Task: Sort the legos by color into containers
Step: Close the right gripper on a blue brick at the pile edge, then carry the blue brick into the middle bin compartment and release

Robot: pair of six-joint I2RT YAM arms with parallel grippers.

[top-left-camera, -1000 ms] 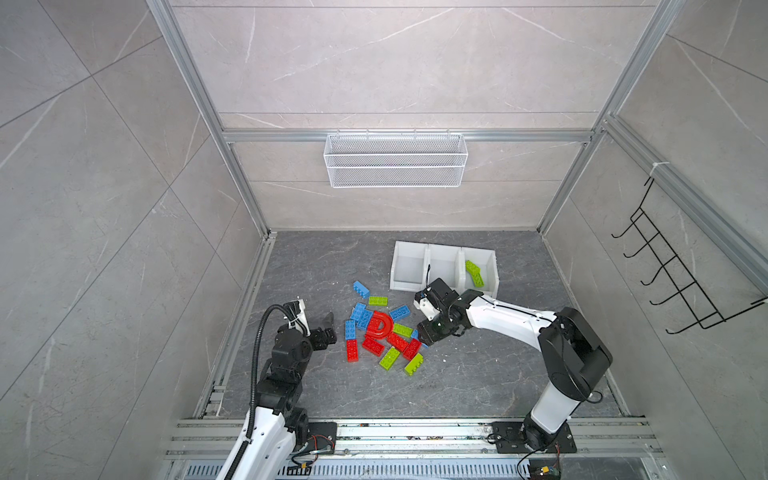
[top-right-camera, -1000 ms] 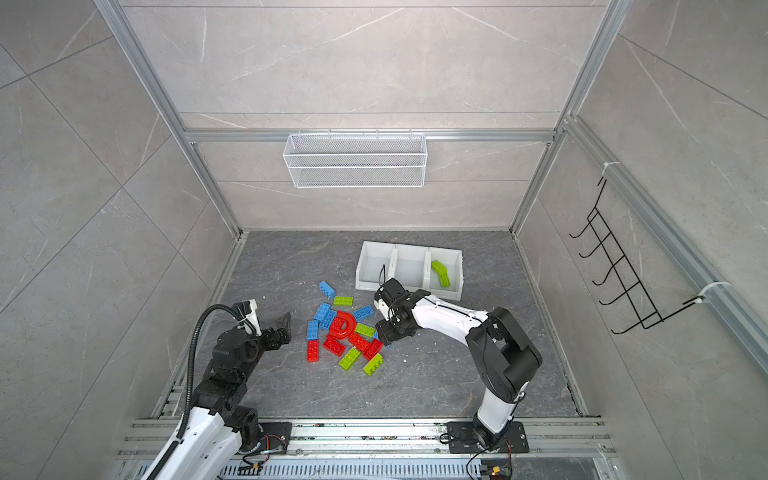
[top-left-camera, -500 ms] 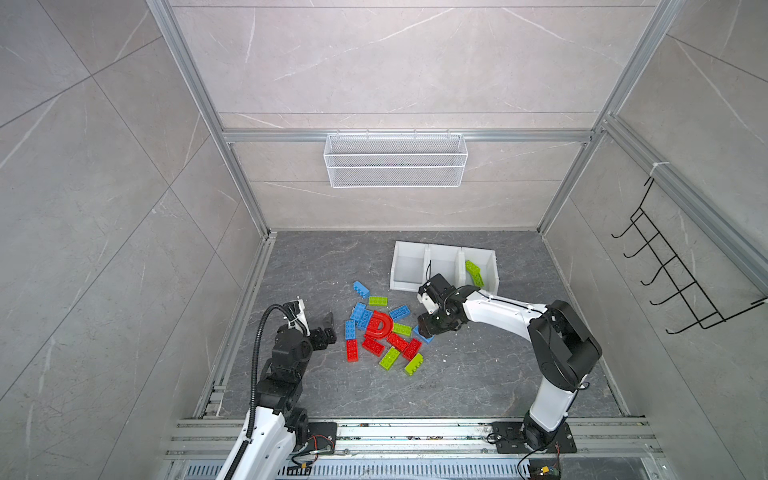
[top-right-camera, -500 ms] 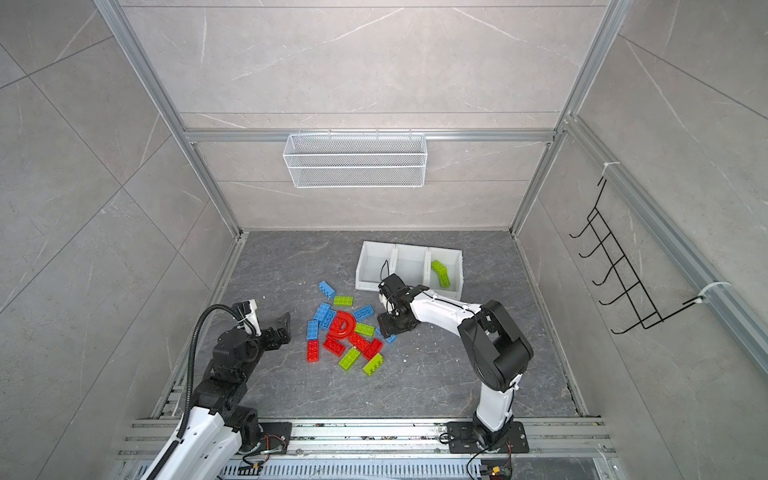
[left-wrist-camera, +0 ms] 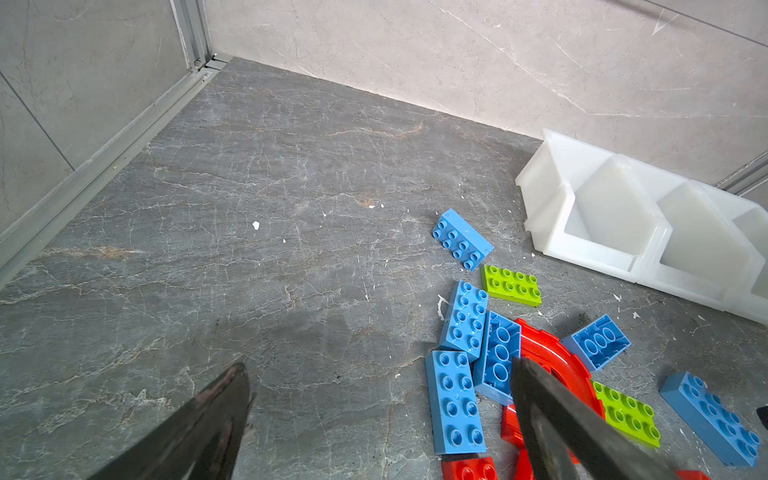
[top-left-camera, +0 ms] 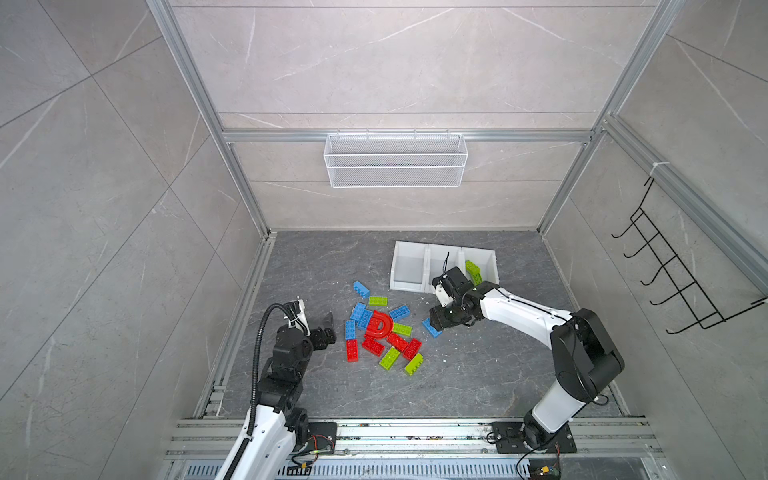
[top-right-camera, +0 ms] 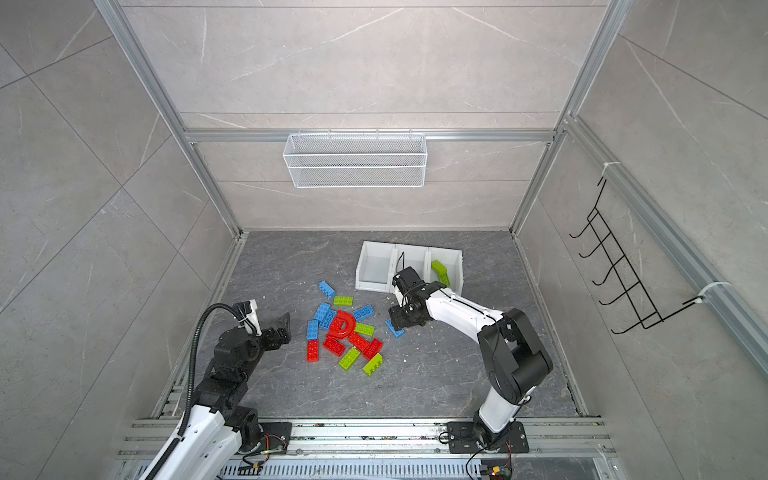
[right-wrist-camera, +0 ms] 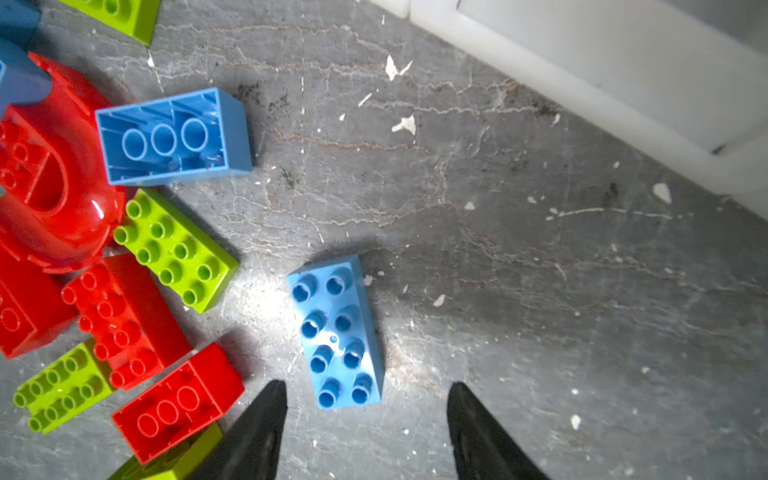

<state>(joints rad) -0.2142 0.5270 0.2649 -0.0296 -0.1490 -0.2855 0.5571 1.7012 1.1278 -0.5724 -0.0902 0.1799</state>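
The lone blue brick is below the right gripper's fingers and closer to the pile, so the right gripper needs to move down and slightly toward the pile next, to grip the brick's long sides.
Red, blue and lime legos lie in a loose pile around a red D-shaped arch (top-left-camera: 379,326) (top-right-camera: 341,325) mid-floor. One blue brick (right-wrist-camera: 336,332) (top-left-camera: 429,328) lies studs up, apart from the pile on its right. My right gripper (right-wrist-camera: 368,385) (top-left-camera: 437,323) hovers low over that brick, open, its fingers on either side of the brick's near end without touching. The three white containers (top-left-camera: 409,286) (left-wrist-camera: 582,253) stand behind; the right one holds a green brick (top-left-camera: 473,272). My left gripper (left-wrist-camera: 379,365) (top-left-camera: 328,327) is open and empty, left of the pile.
A white wire basket (top-left-camera: 395,166) hangs on the back wall and a black hook rack (top-left-camera: 673,286) on the right wall. Aluminium rails run along the floor's left edge (left-wrist-camera: 104,162). White flecks litter the floor.
My right gripper's jaws have widened a little above the blue brick, and its arm has shifted slightly. The left arm has not moved.
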